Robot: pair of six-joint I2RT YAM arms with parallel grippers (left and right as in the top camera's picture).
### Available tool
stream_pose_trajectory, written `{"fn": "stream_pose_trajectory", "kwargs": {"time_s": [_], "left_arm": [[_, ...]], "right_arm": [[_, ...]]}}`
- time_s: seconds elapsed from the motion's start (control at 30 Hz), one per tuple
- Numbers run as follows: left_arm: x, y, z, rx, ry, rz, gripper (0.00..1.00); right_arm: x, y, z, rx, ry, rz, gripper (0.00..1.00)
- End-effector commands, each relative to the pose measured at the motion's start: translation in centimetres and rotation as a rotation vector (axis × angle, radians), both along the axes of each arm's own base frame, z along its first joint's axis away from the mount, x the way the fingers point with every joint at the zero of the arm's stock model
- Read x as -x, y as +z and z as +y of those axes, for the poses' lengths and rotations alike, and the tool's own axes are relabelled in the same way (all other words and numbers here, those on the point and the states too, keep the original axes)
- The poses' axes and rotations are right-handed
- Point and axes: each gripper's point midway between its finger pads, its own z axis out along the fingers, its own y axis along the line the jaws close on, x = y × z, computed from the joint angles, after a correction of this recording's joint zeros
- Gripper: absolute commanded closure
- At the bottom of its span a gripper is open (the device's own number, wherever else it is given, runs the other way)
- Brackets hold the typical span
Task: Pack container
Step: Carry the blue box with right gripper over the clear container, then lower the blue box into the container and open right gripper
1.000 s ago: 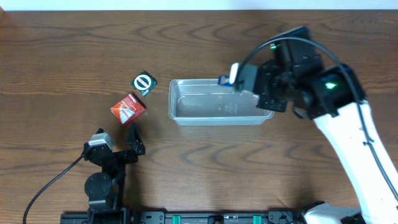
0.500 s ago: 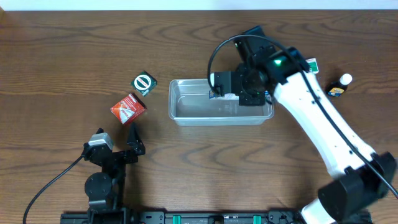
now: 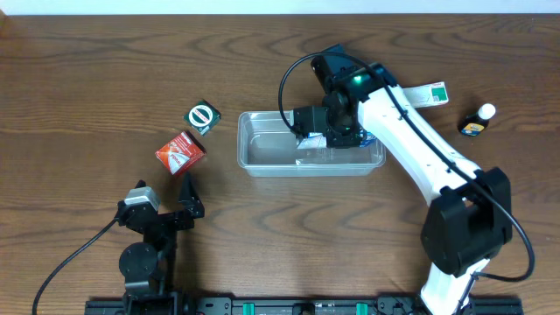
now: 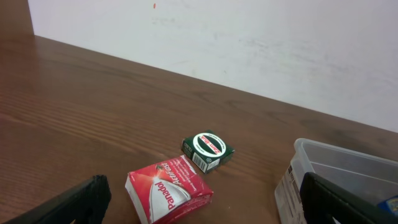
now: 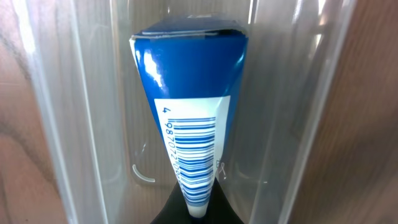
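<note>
My right gripper lowers further into the container next and opens near the container's bottom (image 3: 327, 150), since the blue-and-white box already hangs between the container's sides.
The clear plastic container (image 3: 262, 157) lies mid-table; its corner shows in the left wrist view (image 4: 298, 162), its walls in the right wrist view (image 5: 81, 124). My right gripper (image 3: 313, 138) reaches down into the container, shut on a blue-and-white box with a barcode (image 5: 189, 106). A red Panadol box (image 3: 180, 150) (image 4: 168, 186) and a small green box (image 3: 203, 117) (image 4: 208, 148) lie left of the container. My left gripper (image 3: 166, 214) is open and empty near the front left, in front of the red box (image 4: 199, 211).
A white-and-green box (image 3: 427, 93) lies right of the container behind my right arm. A small bottle with a white cap (image 3: 477, 121) stands at the far right. A white wall runs along the table's far edge.
My right arm swung left with the blue box, from the container's right end to over its middle, and lowered into it. The left arm has not moved.
</note>
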Motion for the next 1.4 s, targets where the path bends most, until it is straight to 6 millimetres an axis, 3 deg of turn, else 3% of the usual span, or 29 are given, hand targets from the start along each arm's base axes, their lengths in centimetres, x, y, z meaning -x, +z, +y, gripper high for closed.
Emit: {"fn": "stream_pose_trajectory", "kwargs": {"time_s": [0.0,0.23,0.67,0.83,1.03,1.17,1.37], "left_arm": [[0.1,-1.6,-0.1,0.003,-0.007,0.051,0.02],[0.1,-1.6,-0.1,0.003,-0.007,0.051,0.02],[0.1,-1.6,-0.1,0.003,-0.007,0.051,0.02],[0.1,-1.6,-0.1,0.003,-0.007,0.051,0.02],[0.1,-1.6,-0.1,0.003,-0.007,0.051,0.02],[0.1,-1.6,-0.1,0.003,-0.007,0.051,0.02],[0.1,-1.6,-0.1,0.003,-0.007,0.051,0.02]], "right_arm": [[-0.5,-1.1,-0.7,0.038,0.001,0.007,0.99],[-1.4,-2.5,-1.1,0.056,-0.014,0.006,0.99],[-3.1,-2.3,-1.7,0.063,-0.037,-0.056,0.99],[-3.0,-2.3,-1.7,0.062,-0.051,-0.052,0.53],[-2.7,-2.3,-2.2,0.086,-0.105,-0.043,0.53],[-1.5,-2.3,-2.5,0.117,-0.11,-0.008,0.6],[0.0,-1.5,-2.5,0.191,-0.153,-0.013,0.55]]}}
